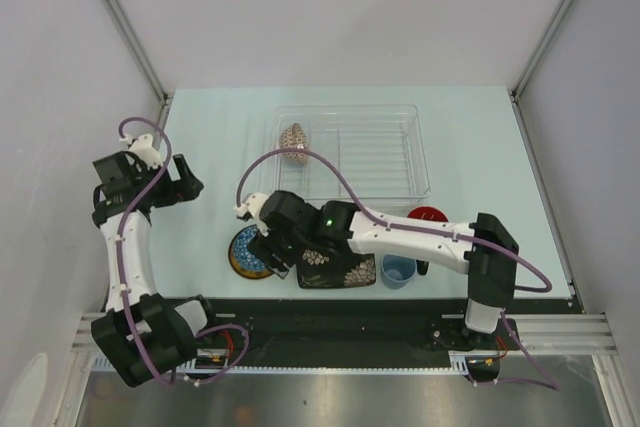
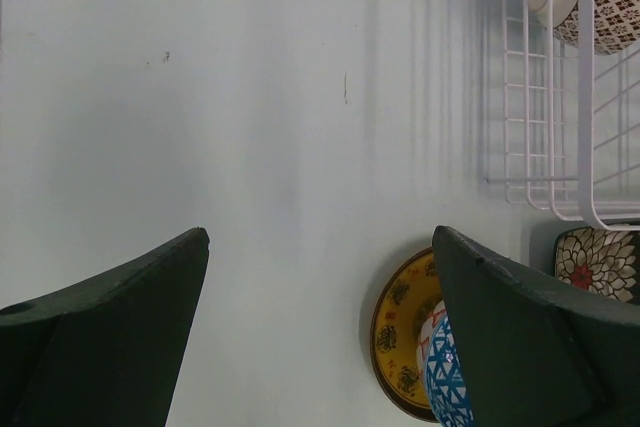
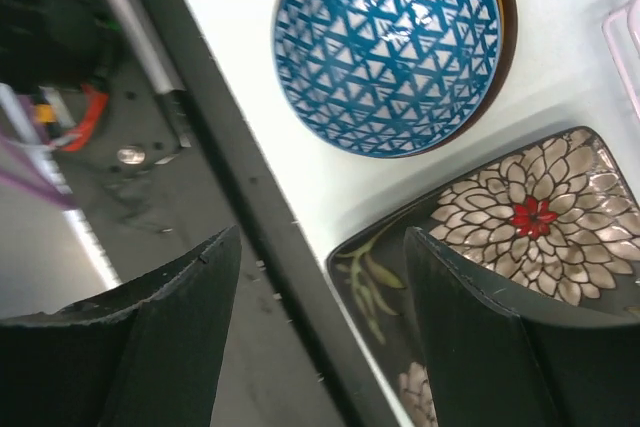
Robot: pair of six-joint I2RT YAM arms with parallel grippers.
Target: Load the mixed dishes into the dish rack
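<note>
My right gripper is at the plate's near corner. It should move down next and over onto the blue mosaic bowl's rail-side rim [image 1: 255,271] [image 3: 291,99].
The blue mosaic bowl [image 1: 246,250] [image 3: 388,42] [image 2: 446,379] sits in the yellow dark-rimmed saucer [image 1: 234,259] [image 2: 393,332] [image 3: 506,19] near the table's front. The black square floral plate [image 1: 340,271] [image 3: 525,215] [image 2: 601,262] lies beside it. My right gripper [image 1: 278,255] [image 3: 320,247] is open and straddles the plate's near corner, one finger over the plate, the other over the dark front strip. The beige patterned bowl [image 1: 293,142] [image 2: 603,2] stands in the white wire dish rack [image 1: 420,147] [image 2: 530,97]. My left gripper [image 1: 192,187] [image 2: 320,237] hangs open and empty over the bare table on the left.
A small light-blue cup [image 1: 398,270] stands right of the plate, with the black mug with red inside [image 1: 427,215] behind the right forearm. The black rail [image 3: 230,177] runs along the table's front edge. White walls close the left, right and back.
</note>
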